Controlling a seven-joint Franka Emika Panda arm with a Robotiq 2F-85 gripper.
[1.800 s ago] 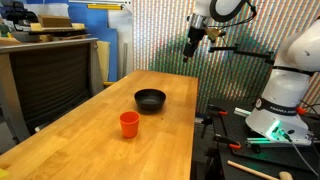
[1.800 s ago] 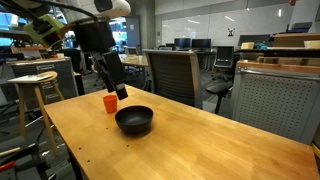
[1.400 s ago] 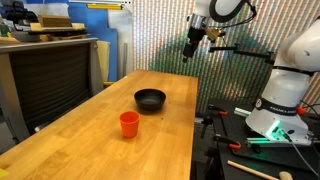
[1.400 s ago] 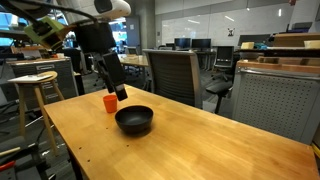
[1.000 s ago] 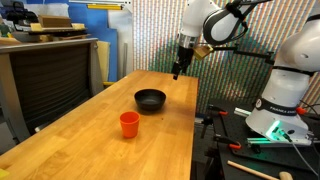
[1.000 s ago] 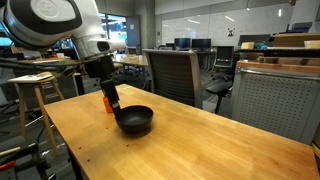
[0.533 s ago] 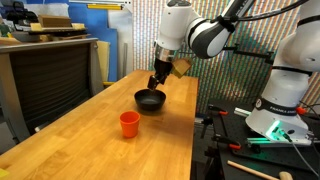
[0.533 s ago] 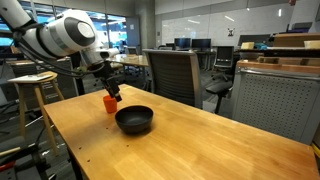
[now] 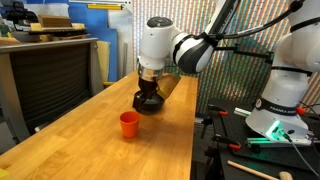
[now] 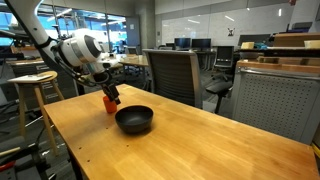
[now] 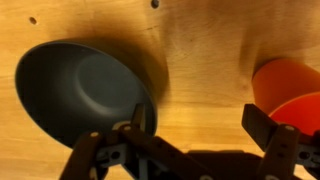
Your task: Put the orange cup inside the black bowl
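The orange cup's bowl-side rim [image 9: 136,114] [image 11: 274,110] is below my gripper and to its right in the wrist view. My gripper shifts that way next and lowers open fingers astride it.
The orange cup [image 9: 129,123] stands upright on the wooden table, nearer the front than the black bowl [image 9: 150,101]. In an exterior view the cup [image 10: 110,102] sits behind and left of the bowl [image 10: 134,120]. My gripper [image 9: 147,93] hangs low over the table between cup and bowl. In the wrist view the bowl [image 11: 75,92] is at left, the cup [image 11: 293,95] at the right edge, and my gripper [image 11: 198,118] is open and empty over bare wood between them.
The long wooden table [image 9: 90,140] has an edge close beside the bowl. Office chairs [image 10: 173,75] and a stool [image 10: 33,85] stand around the table. My own arm's base [image 9: 283,100] stands beyond the table edge.
My arm has swung down from high behind the table to just above the tabletop, ending between the bowl and the cup. Cup and bowl have not moved.
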